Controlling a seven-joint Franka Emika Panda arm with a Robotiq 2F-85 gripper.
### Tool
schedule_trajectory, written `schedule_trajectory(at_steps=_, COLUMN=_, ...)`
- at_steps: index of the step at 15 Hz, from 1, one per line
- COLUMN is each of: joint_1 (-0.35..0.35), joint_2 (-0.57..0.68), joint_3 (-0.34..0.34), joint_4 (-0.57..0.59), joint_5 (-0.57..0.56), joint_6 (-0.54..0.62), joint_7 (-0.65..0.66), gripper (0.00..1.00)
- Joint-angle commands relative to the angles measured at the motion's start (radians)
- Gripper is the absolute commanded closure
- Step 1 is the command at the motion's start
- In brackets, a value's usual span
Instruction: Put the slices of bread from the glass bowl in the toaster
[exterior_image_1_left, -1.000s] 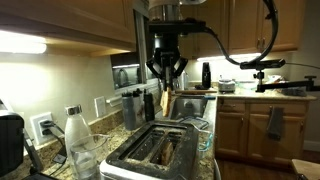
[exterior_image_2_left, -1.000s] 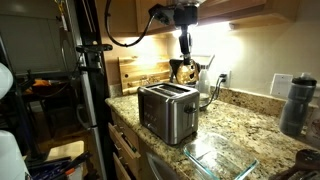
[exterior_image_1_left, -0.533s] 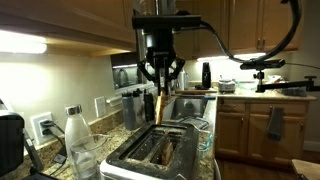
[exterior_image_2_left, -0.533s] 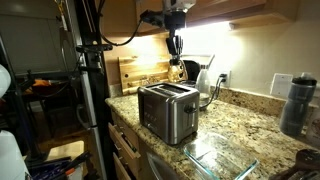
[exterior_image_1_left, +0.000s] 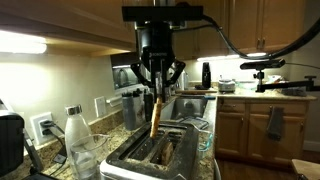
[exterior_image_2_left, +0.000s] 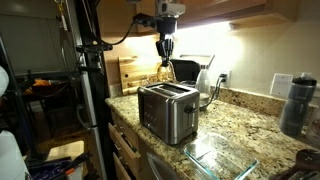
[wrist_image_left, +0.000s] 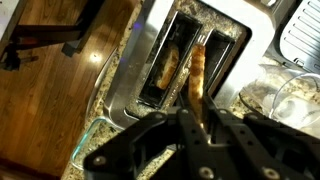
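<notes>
The thin tan slice of bread goes down toward the toaster's empty slot next for release inside, since that slot lies below my gripper.
The silver toaster stands on the granite counter and shows in both exterior views and in the wrist view. One slice of bread sits in one slot; it also shows in an exterior view. My gripper is shut on a second slice of bread, which hangs upright above the toaster. In the wrist view the held slice lies over the other slot. The gripper also shows in an exterior view. The empty glass bowl sits at the counter's front beside the toaster.
A tall bottle with a white top and a clear drinking glass stand beside the toaster. A wooden cutting board leans at the back. A dark bottle stands on the counter. A sink lies past the toaster.
My gripper has moved with the held slice from behind the toaster to a spot above it, and the slice now hangs over the open slot.
</notes>
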Motion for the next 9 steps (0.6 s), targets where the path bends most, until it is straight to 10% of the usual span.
schedule_trajectory(at_steps=1, joint_1=0.009, joint_2=-0.072, joint_3=-0.005, joint_4=-0.077, joint_5=0.038, joint_6=0.038, joint_7=0.014, gripper=0.96)
schedule_trajectory(at_steps=9, joint_1=0.000, joint_2=-0.063, joint_3=-0.012, joint_4=-0.138, joint_5=0.040, joint_6=0.173, joint_7=0.000, gripper=0.96)
